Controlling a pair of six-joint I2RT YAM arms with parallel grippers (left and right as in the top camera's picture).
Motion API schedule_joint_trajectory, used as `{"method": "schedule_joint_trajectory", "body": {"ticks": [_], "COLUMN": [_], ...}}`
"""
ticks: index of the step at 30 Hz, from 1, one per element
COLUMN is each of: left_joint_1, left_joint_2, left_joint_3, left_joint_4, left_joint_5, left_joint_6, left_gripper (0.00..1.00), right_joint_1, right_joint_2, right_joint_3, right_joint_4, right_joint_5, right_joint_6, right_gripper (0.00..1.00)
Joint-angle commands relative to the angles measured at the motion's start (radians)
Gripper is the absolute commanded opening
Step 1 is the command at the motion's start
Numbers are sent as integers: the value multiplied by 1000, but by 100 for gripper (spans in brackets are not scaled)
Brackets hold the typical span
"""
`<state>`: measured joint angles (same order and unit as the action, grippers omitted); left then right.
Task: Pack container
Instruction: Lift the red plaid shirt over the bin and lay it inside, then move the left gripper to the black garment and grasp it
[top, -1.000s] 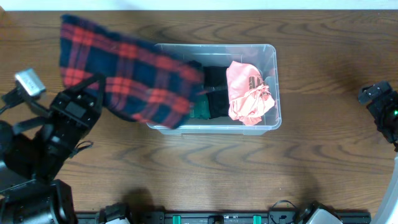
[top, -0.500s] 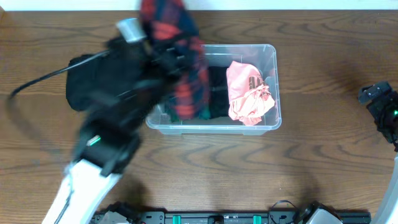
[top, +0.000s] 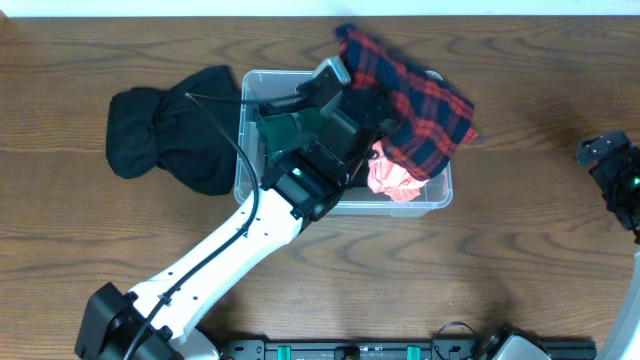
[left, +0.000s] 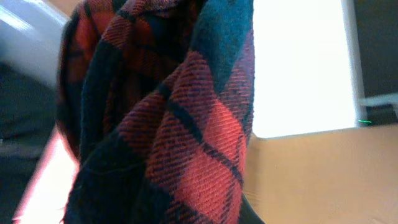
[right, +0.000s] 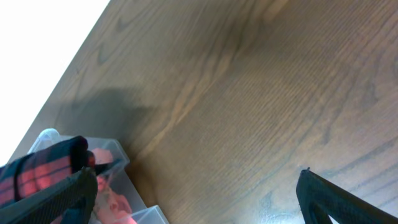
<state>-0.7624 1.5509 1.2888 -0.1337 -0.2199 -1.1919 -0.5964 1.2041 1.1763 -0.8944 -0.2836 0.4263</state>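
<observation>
The plaid cloth's end hangs past the container's rim, so my left gripper should next lower the plaid cloth onto the pink cloth (top: 396, 181) in the container below and let go.
The clear plastic container (top: 441, 196) stands at mid table. Inside it lie a pink cloth (top: 396, 181) and a dark green cloth (top: 287, 129). My left gripper (top: 376, 106) reaches over the container and is shut on a red and navy plaid cloth (top: 415, 108), which hangs over the container's right end and far rim. The plaid cloth (left: 186, 124) fills the left wrist view and hides the fingers. My right gripper (right: 196, 190) is open and empty at the table's right edge (top: 610, 170). Its view shows the container's corner (right: 121, 163) and the plaid cloth (right: 37, 171).
A black cloth (top: 170, 135) lies bunched on the table, touching the container's left end. The wooden table (top: 520, 260) runs on to the right and front.
My left arm has swung the plaid cloth from the container's left side to above its right end. The black cloth at left is now uncovered. The right arm has not moved.
</observation>
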Motion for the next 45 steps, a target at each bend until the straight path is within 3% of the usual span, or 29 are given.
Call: {"method": "schedule_joint_trajectory", "body": {"ticks": [1, 5, 10, 16, 17, 19, 20, 24, 31, 35, 40, 45], "left_joint_1": [-7, -7, -6, 18, 27, 38, 40, 42, 148, 349, 755, 1104], "left_joint_2": [-7, -10, -10, -76, -93, -113, -121, -174, -320, -365, -327, -172], "left_joint_3": [9, 9, 9, 10, 10, 10, 10, 10, 10, 10, 5, 4], "left_joint_4": [-79, -187, -341, -477, -480, -480, -486, -512, -604, -695, -723, -695], "left_joint_5": [-124, -171, -241, -313, -313, -312, -312, -326, -357, -319, 31, 370], "left_joint_6": [6, 90, 96, 177, 200, 235, 269, 504, 610, 615, 644, 714], "left_gripper": [6, 6, 7, 16, 34, 93, 98, 98, 100, 98, 98, 98], "right_joint_1": [-6, -6, -6, -6, -6, -6, -6, -6, -6, -6, -6, -6], "right_joint_2": [3, 3, 3, 3, 3, 3, 3, 3, 3, 3, 3, 3], "right_joint_3": [1, 1, 1, 1, 1, 1, 1, 1, 1, 1, 1, 1], "right_joint_4": [0, 0, 0, 0, 0, 0, 0, 0, 0, 0, 0, 0], "right_joint_5": [-4, -4, -4, -4, -4, -4, -4, -4, -4, -4, -4, -4], "right_joint_6": [-16, -16, -16, -16, -16, -16, -16, -16, -16, -16, -16, -16], "right_gripper": [99, 99, 99, 99, 99, 99, 99, 99, 99, 99, 99, 99]}}
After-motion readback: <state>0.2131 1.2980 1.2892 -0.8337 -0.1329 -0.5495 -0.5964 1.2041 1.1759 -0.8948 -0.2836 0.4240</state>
